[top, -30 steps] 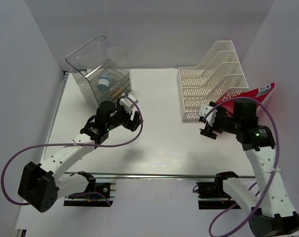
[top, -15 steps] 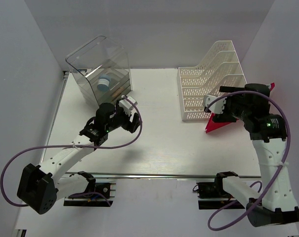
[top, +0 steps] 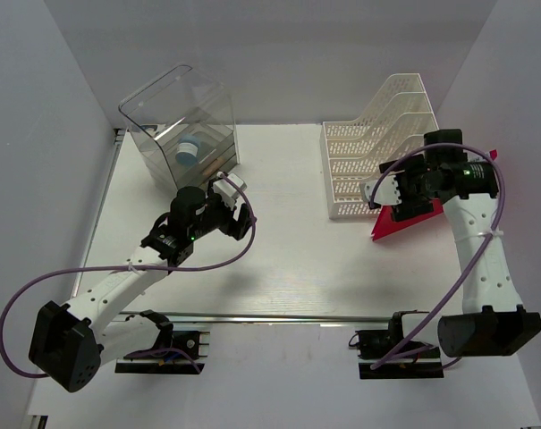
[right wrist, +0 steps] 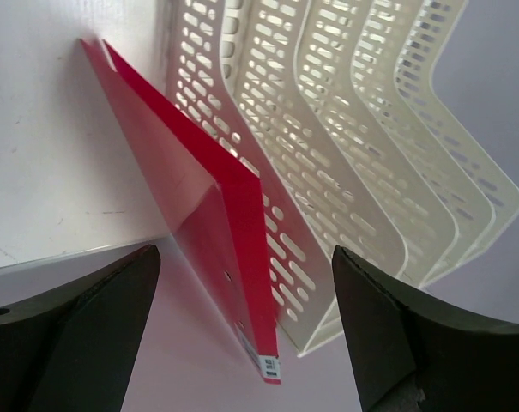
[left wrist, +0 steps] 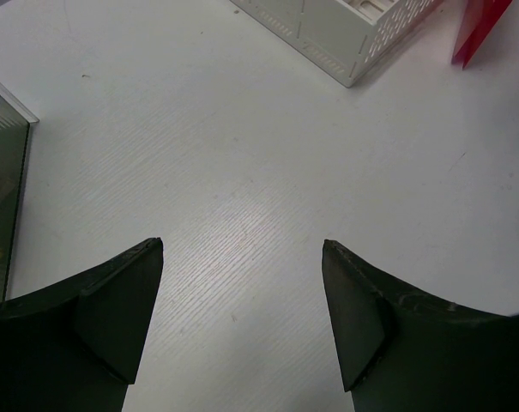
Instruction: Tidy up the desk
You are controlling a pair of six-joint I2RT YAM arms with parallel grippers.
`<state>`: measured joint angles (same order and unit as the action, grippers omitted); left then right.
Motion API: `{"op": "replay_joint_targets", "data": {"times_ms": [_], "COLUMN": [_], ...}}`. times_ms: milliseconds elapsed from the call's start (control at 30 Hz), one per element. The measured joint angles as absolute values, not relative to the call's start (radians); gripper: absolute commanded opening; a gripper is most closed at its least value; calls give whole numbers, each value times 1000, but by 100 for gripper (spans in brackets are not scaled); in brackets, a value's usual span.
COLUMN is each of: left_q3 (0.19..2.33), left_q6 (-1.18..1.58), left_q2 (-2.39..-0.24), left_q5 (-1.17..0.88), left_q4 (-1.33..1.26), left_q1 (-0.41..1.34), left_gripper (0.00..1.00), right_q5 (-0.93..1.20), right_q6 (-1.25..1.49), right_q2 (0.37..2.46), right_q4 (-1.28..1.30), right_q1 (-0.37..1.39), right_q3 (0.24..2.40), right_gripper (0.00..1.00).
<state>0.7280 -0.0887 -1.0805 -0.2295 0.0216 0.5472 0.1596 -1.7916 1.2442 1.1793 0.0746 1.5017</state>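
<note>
My right gripper next needs to move down until its fingers straddle the red folder's upper edge (right wrist: 249, 257), then close, because that edge lies untouched below the spread fingers.
The desk (top: 288, 259) is a wide white tabletop with a silver rail along its near edge. My left gripper (top: 241, 214) hovers low over bare desk left of centre. It is open, with only tabletop between its fingers (left wrist: 242, 245). My right gripper (top: 402, 195) hangs open at the right side of the white slotted file rack (top: 377, 152), just above a red folder (top: 404, 222) that leans against the rack. In the right wrist view the red folder's edge (right wrist: 233, 223) shows between my spread fingers (right wrist: 244, 250), and neither finger touches it.
A clear plastic box (top: 182, 134) stands at the back left with a blue-and-white item (top: 189, 148) inside; its wall (left wrist: 2, 197) is close to my left gripper. White walls enclose the desk on three sides. The rack (right wrist: 362, 146) fills the back right.
My right arm has swung back and to the right, from in front of the rack to over the red folder. The left gripper has shifted only slightly.
</note>
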Motion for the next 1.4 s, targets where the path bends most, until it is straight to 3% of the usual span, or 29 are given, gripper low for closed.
{"op": "replay_joint_targets", "data": {"times_ms": [967,1267,1400], "left_q3": [728,728,728], "left_q6": [-89,-89,-89], "left_q2": [-1081,-1081,-1081], "left_q5": [-235,-241,-245], "left_q4": [-8,-10,-10], "left_q1": [547,547,547], "left_gripper": [84,84,84], "right_q5": [239,212,197], "right_q6": [-1843,-1842,-1841], "right_q2": [1353,1353,1341], "right_q4": [1093,1088,1068], "right_q1": [17,11,-15], "right_q3": [1390,1324,1320], "right_gripper": [83,72,57]}}
